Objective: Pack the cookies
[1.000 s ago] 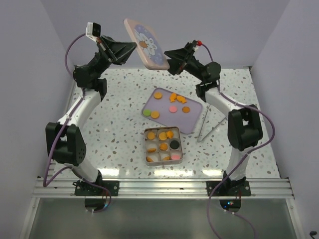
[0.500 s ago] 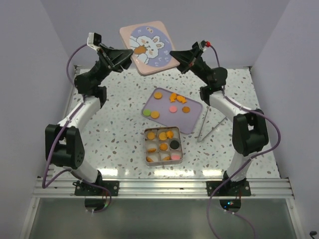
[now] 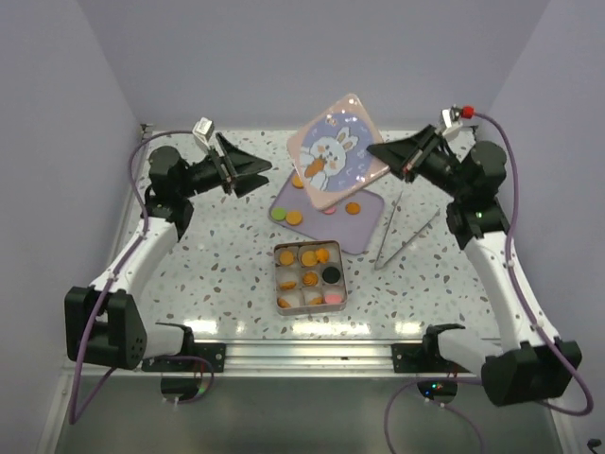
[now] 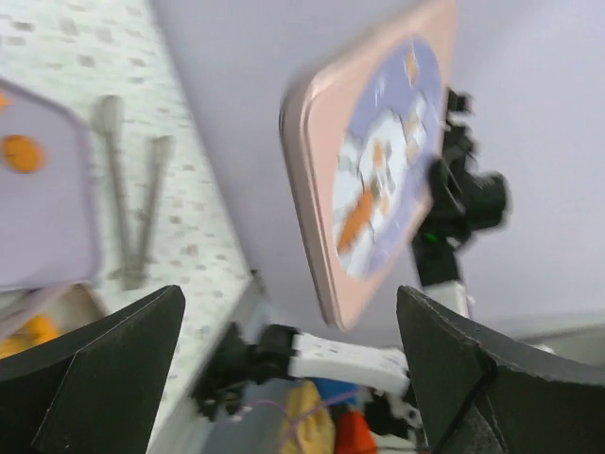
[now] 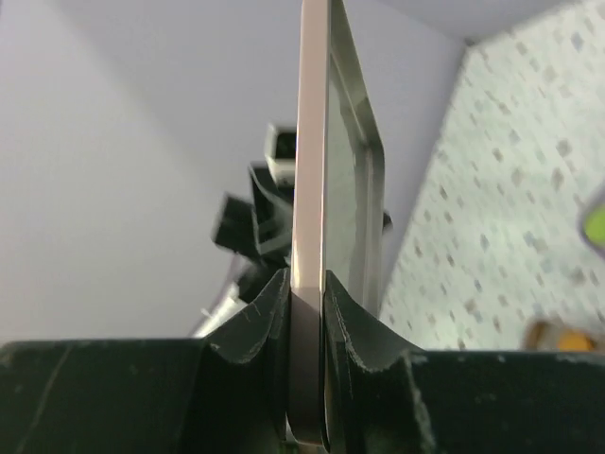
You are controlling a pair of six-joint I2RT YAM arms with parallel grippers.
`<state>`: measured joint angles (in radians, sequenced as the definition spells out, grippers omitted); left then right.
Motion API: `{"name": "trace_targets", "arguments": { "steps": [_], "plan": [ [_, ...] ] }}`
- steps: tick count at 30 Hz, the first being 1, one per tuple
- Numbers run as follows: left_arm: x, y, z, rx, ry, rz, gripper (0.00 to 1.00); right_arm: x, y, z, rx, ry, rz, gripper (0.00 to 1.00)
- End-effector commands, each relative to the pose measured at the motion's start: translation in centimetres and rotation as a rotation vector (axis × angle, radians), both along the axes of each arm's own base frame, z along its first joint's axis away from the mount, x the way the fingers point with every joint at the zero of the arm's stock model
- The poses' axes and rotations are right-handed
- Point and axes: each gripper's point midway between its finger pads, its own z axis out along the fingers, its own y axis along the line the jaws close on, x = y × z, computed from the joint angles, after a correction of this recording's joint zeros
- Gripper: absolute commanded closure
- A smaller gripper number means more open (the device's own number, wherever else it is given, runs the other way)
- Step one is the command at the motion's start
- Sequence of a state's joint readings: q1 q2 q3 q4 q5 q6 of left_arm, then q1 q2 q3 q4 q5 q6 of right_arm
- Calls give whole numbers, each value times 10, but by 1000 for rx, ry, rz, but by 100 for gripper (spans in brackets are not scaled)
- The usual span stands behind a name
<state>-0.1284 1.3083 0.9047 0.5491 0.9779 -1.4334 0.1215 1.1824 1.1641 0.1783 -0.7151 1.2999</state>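
I will next move my right gripper back and down to let go of the lid on top of the divided metal tin, because that open tin is below and back from it.
Cookies lie in two places: several orange ones, a black one and a pink one in the divided metal tin (image 3: 284,248), and loose cookies (image 3: 294,218) on the lilac tray (image 3: 364,236). A pink square tin lid with a rabbit picture (image 3: 336,151) hangs tilted above the tray's far end, hiding part of it. My right gripper (image 3: 378,154) is shut on the lid's right edge; in the right wrist view the lid (image 5: 310,142) stands edge-on between the jaws of that gripper (image 5: 307,293). My left gripper (image 3: 257,175) is open and empty, left of the lid (image 4: 369,180) and apart from it.
Metal tongs (image 3: 397,232) lie on the speckled table right of the tray and appear in the left wrist view as tongs (image 4: 132,208) beside the tray (image 4: 47,218). Lilac walls close in the back and both sides.
The left gripper let go of the lid, opened wide and moved down. The right gripper closed on the lid and carried it to the front and right, over the tray.
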Motion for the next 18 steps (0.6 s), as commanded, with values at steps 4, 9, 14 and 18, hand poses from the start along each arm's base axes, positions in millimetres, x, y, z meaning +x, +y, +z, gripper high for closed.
{"name": "trace_targets", "arguments": {
  "steps": [4, 9, 14, 18],
  "plan": [
    [-9, 54, -163, 676, 278, 150, 0, -79, -11, -164, -151, 340, -12, 100],
    [-27, 70, -207, 799, 366, 149, 0, -119, -24, -207, 25, 395, -109, 100],
    [-42, 70, -230, 826, 374, 98, 0, -131, -44, -219, 191, 369, -237, 100],
    [-57, 70, -241, 825, 395, 71, 0, -131, -49, -234, 165, 417, -283, 100]
  ]
}}
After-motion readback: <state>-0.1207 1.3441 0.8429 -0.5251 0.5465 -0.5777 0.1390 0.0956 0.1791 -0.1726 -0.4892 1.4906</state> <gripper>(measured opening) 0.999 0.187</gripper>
